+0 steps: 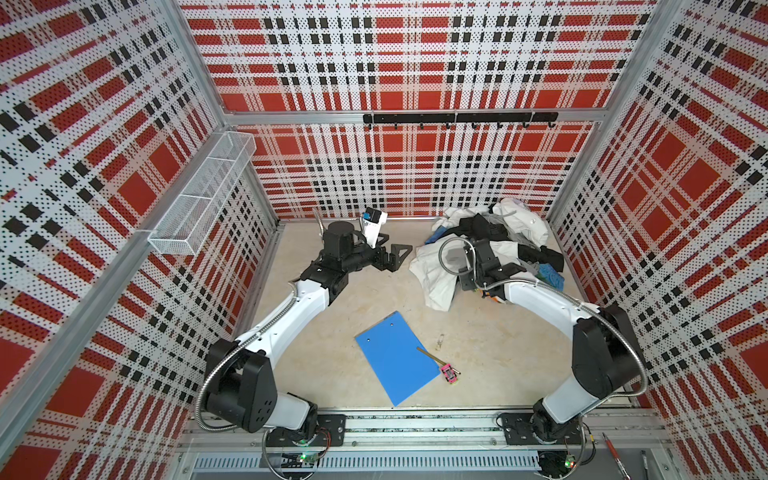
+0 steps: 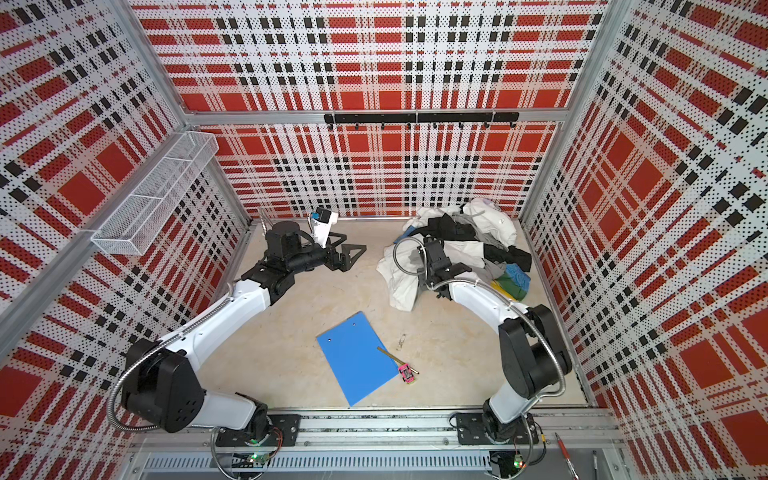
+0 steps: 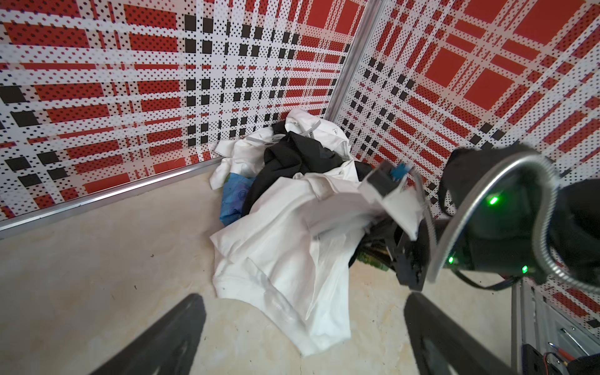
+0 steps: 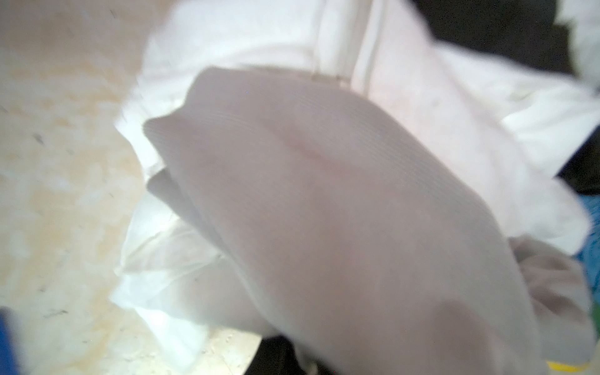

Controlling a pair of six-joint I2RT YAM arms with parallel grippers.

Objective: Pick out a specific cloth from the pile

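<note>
The fold of white fabric goes outward in my right gripper to the white heap by the table's back corner (image 1: 524, 220) next. My right gripper releases it there, since white fabric lies over the cloth.
The pile (image 1: 490, 237) (image 2: 457, 237) (image 3: 292, 227), white garments mixed with black and grey, fills the back right corner. The cloth shows as blue, green and yellow patches at the pile's right edge (image 1: 550, 274) (image 2: 513, 280). A green speckled bit of it (image 3: 373, 259) lies right beside my right gripper (image 1: 478, 289) (image 3: 407, 269). That gripper is dug into the pile's front, shut, and I cannot tell what it pinches. Grey fabric covers most of the right wrist view. My left gripper (image 1: 390, 249) (image 3: 305, 298) hovers open and empty left of the pile.
A flat blue board (image 1: 395, 357) lies front centre, with a pencil (image 1: 428, 353) and a small pink toy car (image 1: 449, 374) at its right edge. A wire basket (image 1: 203, 199) hangs on the left wall. The back and right walls hem in the pile.
</note>
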